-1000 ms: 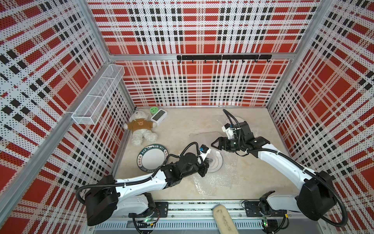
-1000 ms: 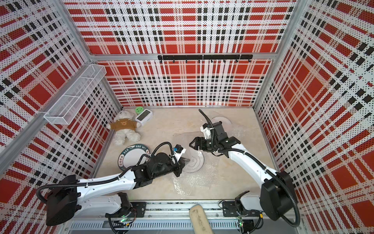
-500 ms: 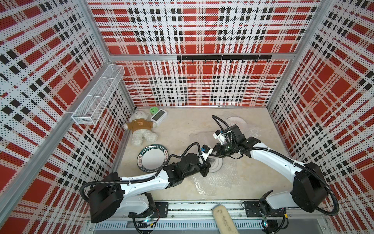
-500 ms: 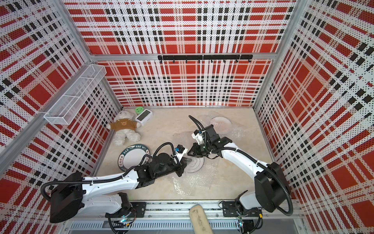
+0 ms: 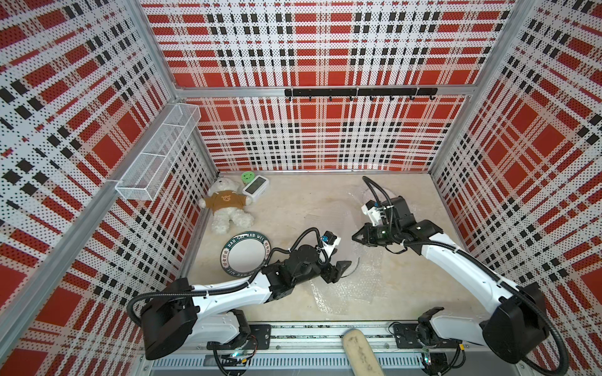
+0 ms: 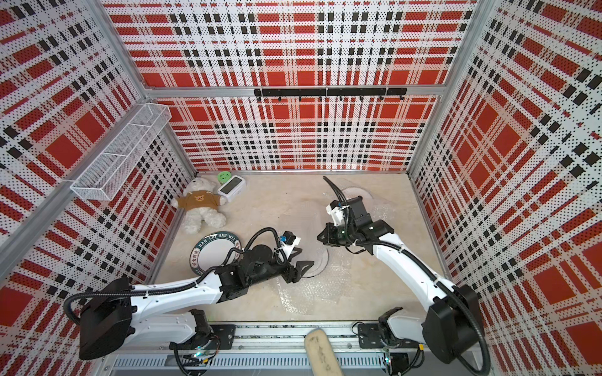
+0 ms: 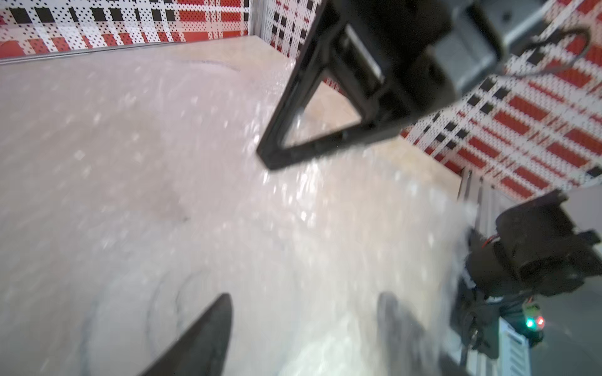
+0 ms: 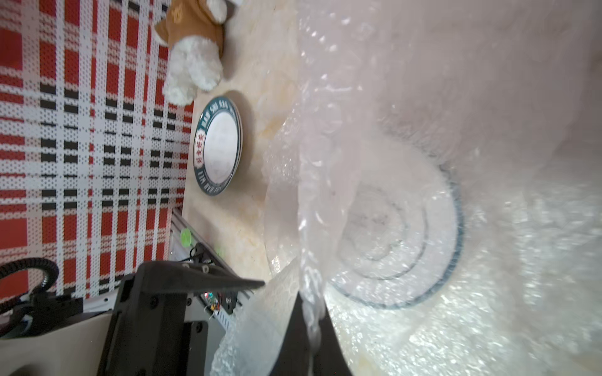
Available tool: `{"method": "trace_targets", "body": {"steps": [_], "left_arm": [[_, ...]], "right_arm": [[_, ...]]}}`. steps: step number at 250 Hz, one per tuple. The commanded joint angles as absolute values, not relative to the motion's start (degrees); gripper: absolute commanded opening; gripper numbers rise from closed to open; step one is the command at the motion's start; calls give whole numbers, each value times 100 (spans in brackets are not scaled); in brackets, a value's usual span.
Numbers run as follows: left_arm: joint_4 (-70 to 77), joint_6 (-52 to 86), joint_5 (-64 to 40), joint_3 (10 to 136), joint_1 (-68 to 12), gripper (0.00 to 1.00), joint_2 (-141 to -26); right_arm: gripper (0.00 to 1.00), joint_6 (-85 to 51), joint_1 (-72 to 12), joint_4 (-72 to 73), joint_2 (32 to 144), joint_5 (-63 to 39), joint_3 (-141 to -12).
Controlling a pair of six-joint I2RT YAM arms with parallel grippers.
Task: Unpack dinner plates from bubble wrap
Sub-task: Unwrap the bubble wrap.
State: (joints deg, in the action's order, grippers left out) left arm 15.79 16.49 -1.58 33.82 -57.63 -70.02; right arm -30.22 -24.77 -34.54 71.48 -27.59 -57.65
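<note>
The mid-table plate is still under bubble wrap, so my right gripper should pull the fold away from my left gripper, toward the bare tabletop, and let go.
A dinner plate [image 5: 353,264] [image 6: 321,264] with a thin dark rim line lies mid-table under bubble wrap [image 5: 340,294]; the right wrist view shows this plate [image 8: 407,228] through the film. My right gripper [image 5: 355,237] [image 8: 309,325] is shut on a fold of the bubble wrap [image 8: 293,136], holding it up above the plate. My left gripper [image 5: 338,271] [image 7: 303,325] stands open above the plate's near-left edge, with nothing in its fingers [image 7: 208,332]. A bare dinner plate [image 5: 246,257] [image 8: 218,146] with a dark lettered rim lies at the left. Another wrapped plate [image 6: 358,192] lies at the back.
A teddy bear [image 5: 228,208], a white clock [image 5: 255,187] and a green object [image 5: 247,176] sit in the back left corner. A wire basket [image 5: 159,153] hangs on the left wall, a hook rail [image 5: 358,92] on the back wall. A pale rounded object [image 5: 361,355] pokes in at the front.
My right gripper came in beside the left one, shut on the bubble wrap and drew back a little to the right. My left gripper opened.
</note>
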Motion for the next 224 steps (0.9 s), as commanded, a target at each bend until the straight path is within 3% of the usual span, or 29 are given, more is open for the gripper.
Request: {"method": "trace_targets", "body": {"steps": [1, 61, 112, 130, 146, 165, 224], "left_arm": [[1265, 1875, -331, 3395, -5568, 100, -6523], [479, 2349, -378, 3624, -5117, 99, -5898], [-338, 2791, -475, 4037, -4764, 99, -6512], [-508, 2896, -660, 4191, -4734, 99, -6819], [-642, 2887, -903, 4342, -4741, 99, -7086], [-870, 2844, -816, 4485, -4802, 99, -7316], [-1385, 2644, -844, 4752, -4929, 99, -7825]], "right_arm": [[0, -3049, -2084, -3568, 6744, -2258, -5751], [0, -3434, -1195, -3603, 5771, -1870, -4999], [0, -3715, -444, -3596, 5175, -1661, -4050], [19, -3777, -207, -3516, 5102, -1652, -3777], [45, -3843, -72, -3513, 5097, -1455, -3592], [62, -3917, 126, -3309, 5105, -1590, -3386], [68, -3638, 291, -3465, 4966, -1282, -3842]]}}
